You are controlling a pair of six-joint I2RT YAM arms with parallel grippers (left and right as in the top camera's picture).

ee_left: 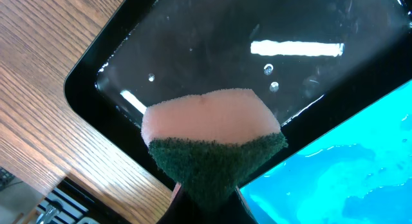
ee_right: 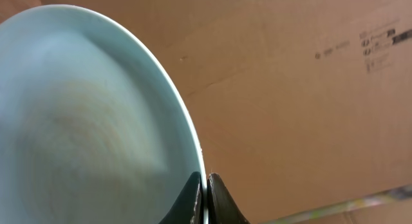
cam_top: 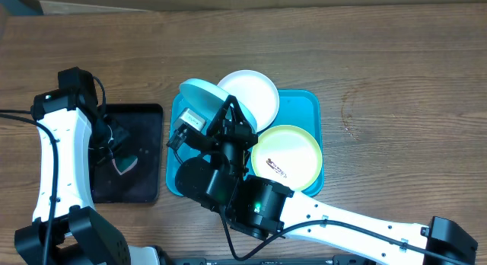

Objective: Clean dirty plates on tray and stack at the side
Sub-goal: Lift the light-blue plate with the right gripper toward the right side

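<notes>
My right gripper swings to the right in the overhead view next and brings the plate flat down, then releases it, since bare wooden table lies beside the turquoise tray.
My right gripper [cam_top: 226,106] is shut on the rim of the light blue plate [cam_top: 199,97] and holds it tilted on edge above the left part of the turquoise tray [cam_top: 310,101]. In the right wrist view the plate [ee_right: 90,114] fills the left, pinched between the fingers [ee_right: 206,185]. The white plate [cam_top: 251,94] lies at the tray's back. The yellow-green plate [cam_top: 288,154], with a brown-red smear, lies at its front right. My left gripper [cam_top: 122,160] is shut on a sponge [ee_left: 209,140], pink with a green scouring side, over the black tray [ee_left: 212,31].
The smaller black tray [cam_top: 144,116] sits left of the turquoise tray on the wooden table, wet and glossy. The right arm's body covers the turquoise tray's front left. A cardboard box shows behind in the right wrist view.
</notes>
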